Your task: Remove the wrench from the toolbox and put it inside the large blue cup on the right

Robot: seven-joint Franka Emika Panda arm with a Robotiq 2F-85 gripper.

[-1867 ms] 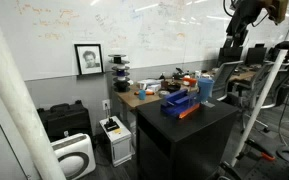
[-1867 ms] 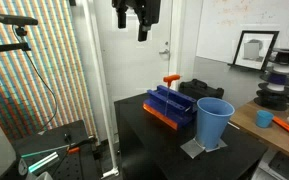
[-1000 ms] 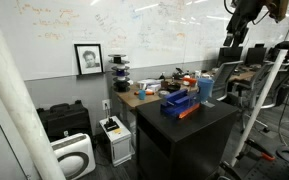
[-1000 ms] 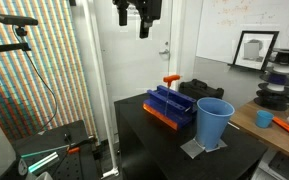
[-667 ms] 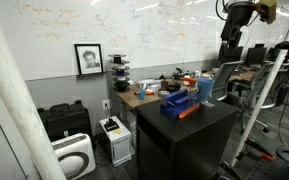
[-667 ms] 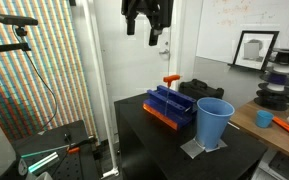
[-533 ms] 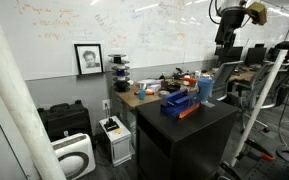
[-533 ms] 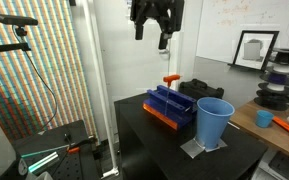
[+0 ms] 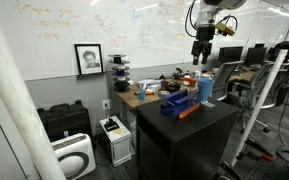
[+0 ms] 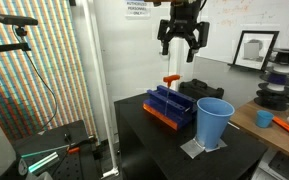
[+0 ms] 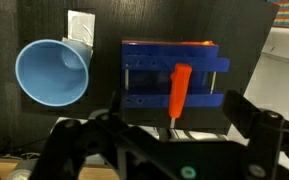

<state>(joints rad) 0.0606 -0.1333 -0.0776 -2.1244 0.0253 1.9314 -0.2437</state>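
Note:
My open gripper moves down next until its fingers straddle the orange handle of the slender tool [image 11: 180, 88], since that handle stands below it, above the toolbox.
The dark blue toolbox [image 10: 170, 104] sits on a black table, on an orange base; it also shows in an exterior view [image 9: 180, 103] and in the wrist view [image 11: 172, 72]. An orange-handled slender tool [image 11: 180, 88] with a thin metal shank stands out of it [image 10: 171, 80]. I cannot tell whether this is the wrench. The light-blue cup [image 10: 214, 122] stands upright and empty beside the toolbox [image 9: 206, 88] [image 11: 51, 72]. My gripper [image 10: 179, 50] hangs open and empty high above the toolbox [image 9: 204, 55] [image 11: 174, 128].
The black table [image 10: 144, 140] has grey tape [image 10: 189, 150] under the cup. A cluttered wooden bench [image 9: 144, 95] stands behind. Black cases [image 9: 62, 120] and a white appliance [image 9: 74, 155] are on the floor. A white pole stands close by.
The gripper has swung from off to the side to a spot above the toolbox and has come lower. The toolbox, tool and cup have not moved.

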